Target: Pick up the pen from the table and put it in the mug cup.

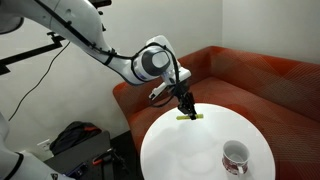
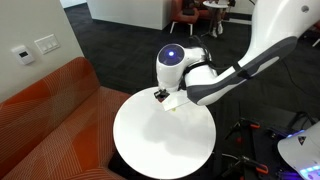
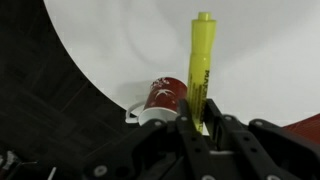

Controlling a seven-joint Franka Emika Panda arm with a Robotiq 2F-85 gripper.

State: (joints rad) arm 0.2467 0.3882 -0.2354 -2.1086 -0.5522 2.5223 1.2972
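Note:
My gripper should next move outward to the mug's open top (image 1: 235, 152), tilt the level pen end-down above that opening, then lower and release it inside.
The yellow-green pen (image 3: 202, 70) sits between my gripper's fingers (image 3: 203, 130), which are closed against its sides near one end. In an exterior view the gripper (image 1: 187, 110) holds the pen (image 1: 190, 116) level at the far edge of the round white table (image 1: 180, 150), well above the top. The white mug with dark red markings (image 1: 235, 157) stands upright near the table's front right edge, well apart from the gripper. It also shows in the wrist view (image 3: 165, 97), beyond the fingers. In an exterior view the arm (image 2: 165, 97) hides the pen and the mug.
An orange-red sofa (image 1: 250, 80) wraps round the far side of the table and also shows in an exterior view (image 2: 50, 100). A dark bag (image 1: 75, 140) lies on the floor beside the table. The white table top (image 2: 160, 140) carries only the mug.

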